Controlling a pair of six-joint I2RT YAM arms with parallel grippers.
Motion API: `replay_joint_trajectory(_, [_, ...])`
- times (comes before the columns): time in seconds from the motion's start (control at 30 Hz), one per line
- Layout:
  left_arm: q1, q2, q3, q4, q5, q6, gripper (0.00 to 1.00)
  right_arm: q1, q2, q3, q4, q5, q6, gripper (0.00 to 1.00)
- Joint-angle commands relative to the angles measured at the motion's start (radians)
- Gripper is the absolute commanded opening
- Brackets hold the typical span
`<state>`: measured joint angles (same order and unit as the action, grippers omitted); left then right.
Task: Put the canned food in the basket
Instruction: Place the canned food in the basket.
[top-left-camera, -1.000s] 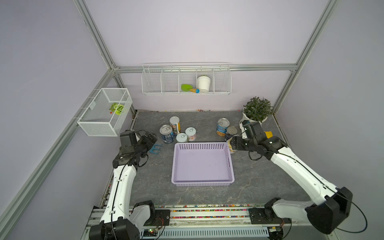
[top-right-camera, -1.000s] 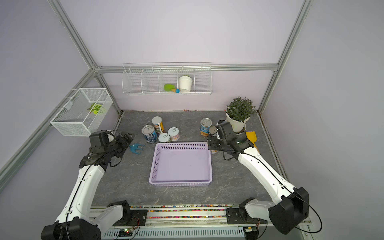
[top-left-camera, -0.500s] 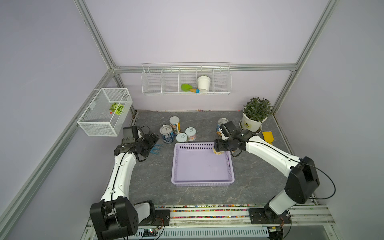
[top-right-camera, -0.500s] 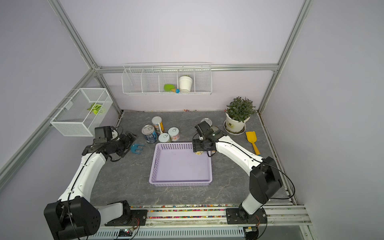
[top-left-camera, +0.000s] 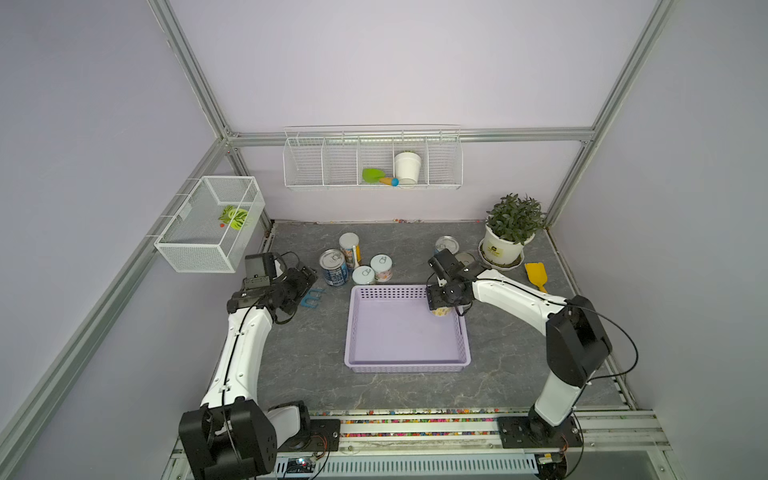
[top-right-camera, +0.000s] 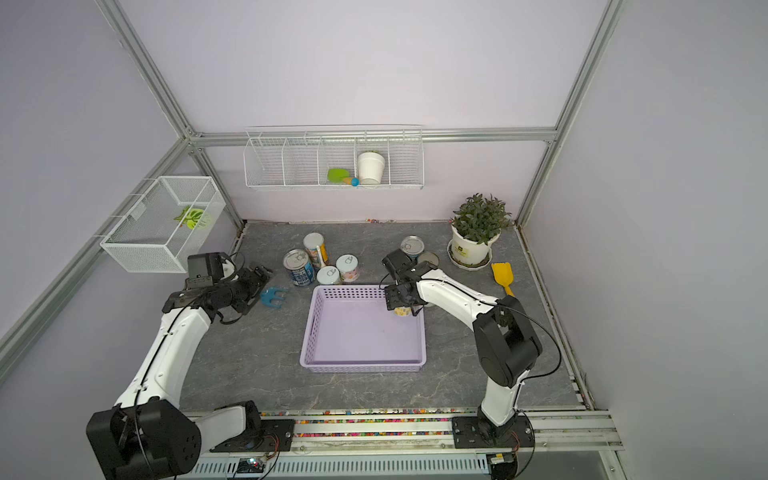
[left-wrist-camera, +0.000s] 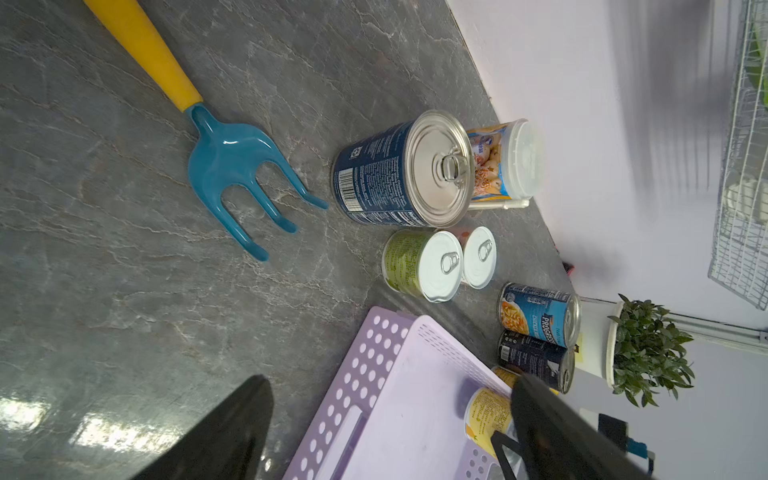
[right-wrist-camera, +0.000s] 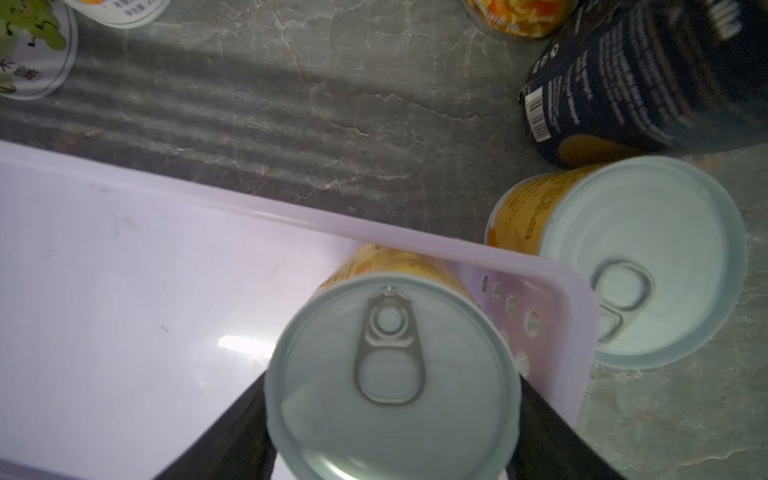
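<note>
My right gripper should go down, set the yellow-labelled can (right-wrist-camera: 392, 374) onto the basket bottom by the basket's far corner (right-wrist-camera: 316, 270) and let go of it. The bottom of the basket is below my gripper.
My right gripper (top-left-camera: 439, 301) is shut on a short yellow-labelled can (right-wrist-camera: 392, 374) with a pale pull-tab lid, inside the far right corner of the lilac basket (top-left-camera: 399, 336). Both top views show that can (top-right-camera: 402, 311) under the fingers. Whether it touches the floor I cannot tell. A like short can (right-wrist-camera: 631, 266) stands just outside that corner, next to a dark can (right-wrist-camera: 648, 83). Several cans stand behind the basket's far left: a blue-labelled one (top-left-camera: 333, 266), a colourful one (top-left-camera: 349, 247), two short ones (top-left-camera: 363, 274). My left gripper (top-left-camera: 305, 278) is open and empty.
A blue garden fork with a yellow handle (left-wrist-camera: 232, 174) lies by the left gripper. A potted plant (top-left-camera: 509, 232) and a yellow scoop (top-left-camera: 536, 276) sit at the back right. A wire-mesh box (top-left-camera: 208, 224) and a wire rack (top-left-camera: 372, 160) hang on the walls.
The right gripper has carried the short can leftwards from beside the basket to inside its far right corner. The left gripper has shifted a little towards the cans.
</note>
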<state>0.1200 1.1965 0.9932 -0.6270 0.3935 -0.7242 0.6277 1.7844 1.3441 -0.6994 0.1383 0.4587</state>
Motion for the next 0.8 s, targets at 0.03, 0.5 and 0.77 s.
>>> replay_joint_trajectory(0.03, [0.006, -0.019, 0.016, 0.007, 0.015, 0.012, 0.95, 0.001, 0.010, 0.038, 0.001, 0.058, -0.016, 0.43])
replay_joint_trajectory(0.5, [0.005, -0.016, 0.016, 0.004, 0.014, 0.007, 0.95, 0.000, 0.072, 0.049, 0.000, 0.052, -0.006, 0.55])
replay_joint_trajectory(0.77, [0.005, -0.022, 0.014, 0.006, 0.013, 0.008, 0.95, 0.000, 0.070, 0.046, 0.001, 0.058, -0.002, 0.69])
